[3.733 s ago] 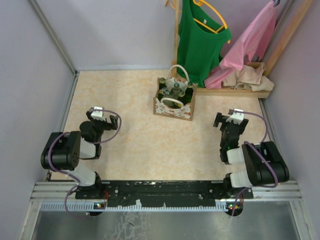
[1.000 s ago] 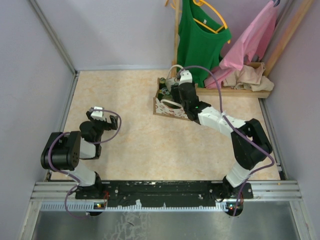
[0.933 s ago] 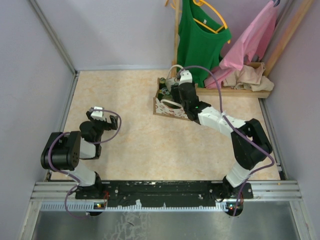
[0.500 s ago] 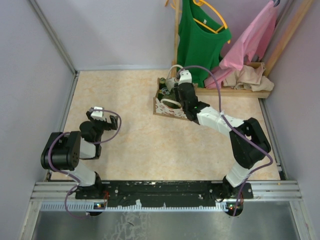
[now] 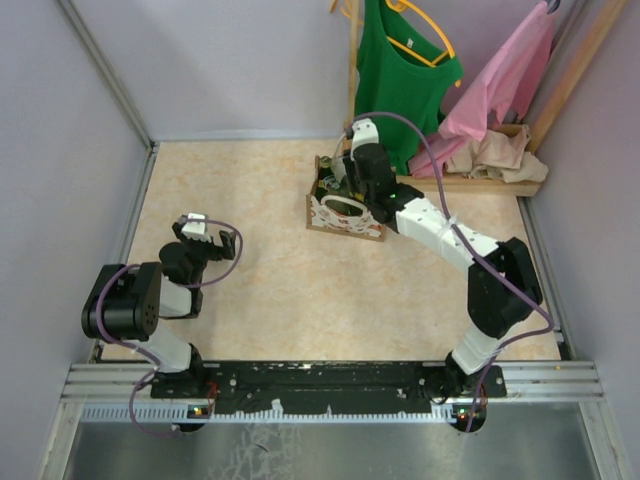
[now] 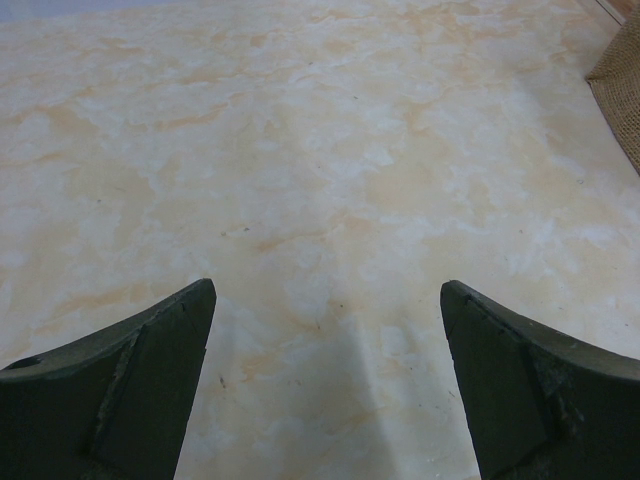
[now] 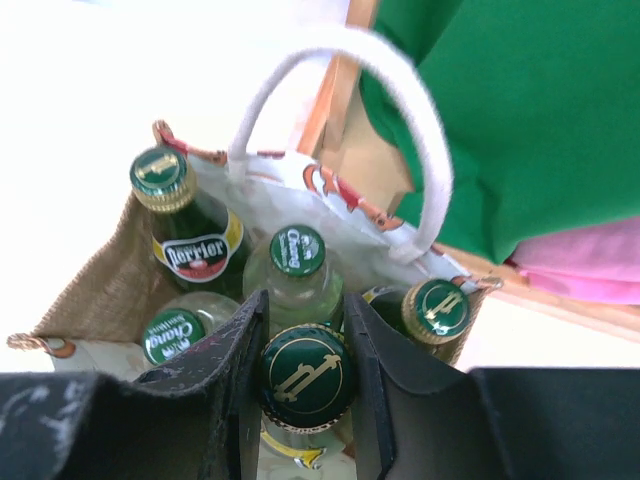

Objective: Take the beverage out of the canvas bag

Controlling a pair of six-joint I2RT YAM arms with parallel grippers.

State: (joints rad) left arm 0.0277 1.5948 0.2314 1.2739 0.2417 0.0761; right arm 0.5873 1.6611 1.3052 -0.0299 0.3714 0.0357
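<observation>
The right gripper rises next and comes back over the bag's rim. It then lowers the green bottle to the bare floor on the bag's near side and releases it.
The canvas bag (image 5: 345,212) stands at the back middle of the floor, its tan wall (image 7: 95,285) and white handle (image 7: 420,130) clear in the right wrist view. It holds several bottles. My right gripper (image 7: 304,372) is shut on the neck of one beverage, a green bottle with a dark green cap (image 7: 303,374), lifted a little above the others. From above, the right gripper (image 5: 362,178) hangs over the bag. My left gripper (image 6: 327,385) is open above bare floor, far from the bag.
Around the held bottle stand a Perrier bottle (image 7: 190,240), two clear bottles with green caps (image 7: 298,262) (image 7: 172,337) and another gold-rimmed one (image 7: 436,310). A wooden rack base (image 5: 480,180) with a green top (image 5: 400,85) and pink clothes (image 5: 500,85) lies right behind the bag.
My right arm reached from its rest pose to the bag, its jaws closed on the green bottle's neck, and the wrist has since risen slightly. The left arm has not moved.
</observation>
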